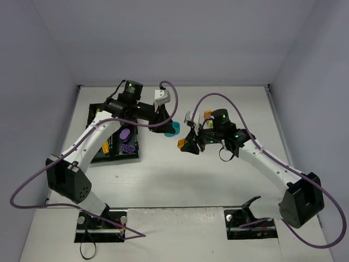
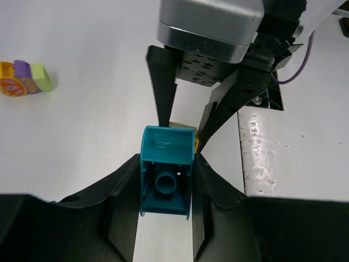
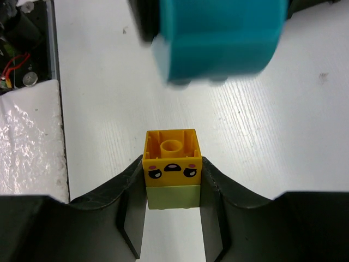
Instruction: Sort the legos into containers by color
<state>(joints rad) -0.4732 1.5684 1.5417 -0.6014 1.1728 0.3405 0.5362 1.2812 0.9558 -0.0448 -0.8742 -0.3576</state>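
Observation:
My left gripper will next move outward and to the left in the top view and let go over the far end of the black tray, since purple pieces are nearer.
My left gripper (image 1: 169,127) (image 2: 167,166) is shut on a cyan brick (image 1: 174,130) (image 2: 165,177) and holds it above the table's middle. My right gripper (image 1: 188,143) (image 3: 172,172) is shut on an orange face brick (image 1: 182,144) (image 3: 172,155) joined to a yellow-green brick (image 3: 172,196). The two grippers face each other closely; the cyan brick (image 3: 218,38) looms blurred in the right wrist view. The black tray (image 1: 131,158) at the left holds purple pieces (image 1: 126,141), an orange brick (image 1: 105,146) and others partly hidden by the left arm.
A small cluster of orange, purple and yellow-green bricks (image 2: 24,79) lies on the white table beyond the right gripper, seen as an orange spot (image 1: 208,115) from above. Grey walls close the table's far and side edges.

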